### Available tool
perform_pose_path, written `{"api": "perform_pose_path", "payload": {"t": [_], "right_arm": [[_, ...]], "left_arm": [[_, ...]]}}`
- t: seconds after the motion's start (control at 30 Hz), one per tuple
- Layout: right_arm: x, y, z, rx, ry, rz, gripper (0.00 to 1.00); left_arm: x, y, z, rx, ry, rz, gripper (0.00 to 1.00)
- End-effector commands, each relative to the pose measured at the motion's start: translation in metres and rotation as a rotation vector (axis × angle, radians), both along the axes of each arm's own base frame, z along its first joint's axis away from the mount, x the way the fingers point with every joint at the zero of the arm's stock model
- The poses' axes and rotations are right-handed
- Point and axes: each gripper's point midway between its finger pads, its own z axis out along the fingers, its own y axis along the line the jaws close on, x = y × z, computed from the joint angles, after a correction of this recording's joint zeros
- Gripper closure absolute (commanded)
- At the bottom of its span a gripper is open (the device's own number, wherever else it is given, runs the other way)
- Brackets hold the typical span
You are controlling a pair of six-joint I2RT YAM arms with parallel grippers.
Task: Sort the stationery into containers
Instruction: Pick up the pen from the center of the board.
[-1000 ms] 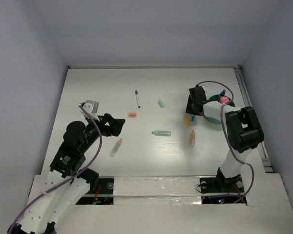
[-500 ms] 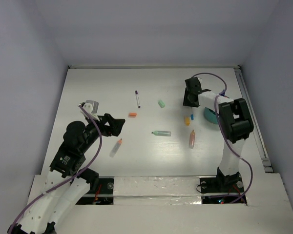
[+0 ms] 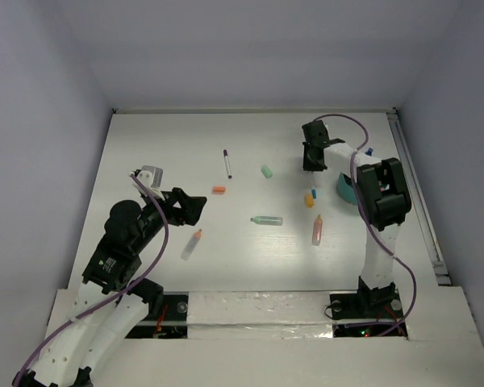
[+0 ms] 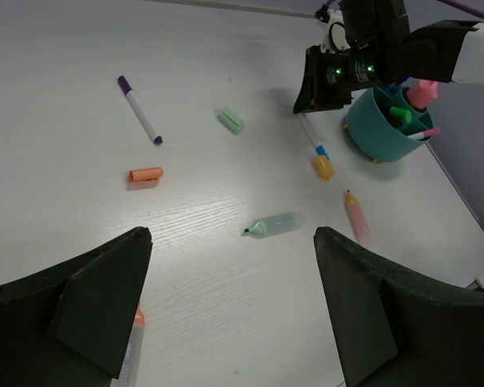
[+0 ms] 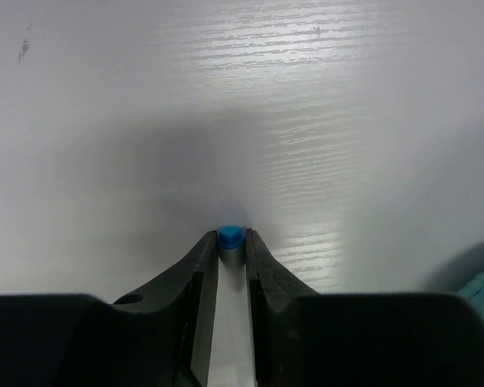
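Note:
I should lift the white pen with my right gripper and move it to the right in the top view, over the teal tub (image 3: 344, 190), to release it. Stationery is already standing inside the tub.
My right gripper (image 3: 313, 159) is low at the table, just left of the teal tub (image 3: 344, 190), with its fingers (image 5: 200, 270) shut on a thin white pen with a blue end (image 5: 231, 236). The pen (image 4: 313, 135) lies sloping from the gripper toward a stubby orange marker (image 4: 323, 167). The tub (image 4: 379, 133) holds a pink-capped tube (image 4: 423, 91) and green pieces. My left gripper (image 3: 195, 205) is open and empty, hovering over the left half of the table (image 4: 234, 322).
Loose on the table are a purple-capped pen (image 3: 227, 164), a green cap (image 3: 267, 172), an orange cap (image 3: 219, 190), a pale-green marker (image 3: 268, 220), a salmon marker (image 3: 317, 229) and an orange-tipped marker (image 3: 192, 243). A rail (image 3: 411, 185) runs along the right edge.
My right gripper has moved away from the tub, up and a little left, onto the far end of the white pen. The left arm has not moved.

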Motion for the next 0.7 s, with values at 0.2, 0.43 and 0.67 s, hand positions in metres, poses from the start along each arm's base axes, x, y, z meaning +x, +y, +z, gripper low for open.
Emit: {"api": "perform_pose_path", "payload": {"t": [0.2,0.43,0.67], "right_arm": [[0.0,-0.014,0.009,-0.074,0.019,0.044,1.0],[0.02,-0.007,0.112,0.001,-0.355,0.08,1.0],[-0.011,-0.021,0.233,0.128,-0.763,-0.02,1.0]], "left_arm": [[0.003,-0.001,0.01,-0.01,-0.048,-0.005,0.21],[0.003,0.002,0.013,-0.016,-0.061,0.009,0.2],[0.003,0.002,0.012,-0.015,-0.058,0.009,0.2]]}}
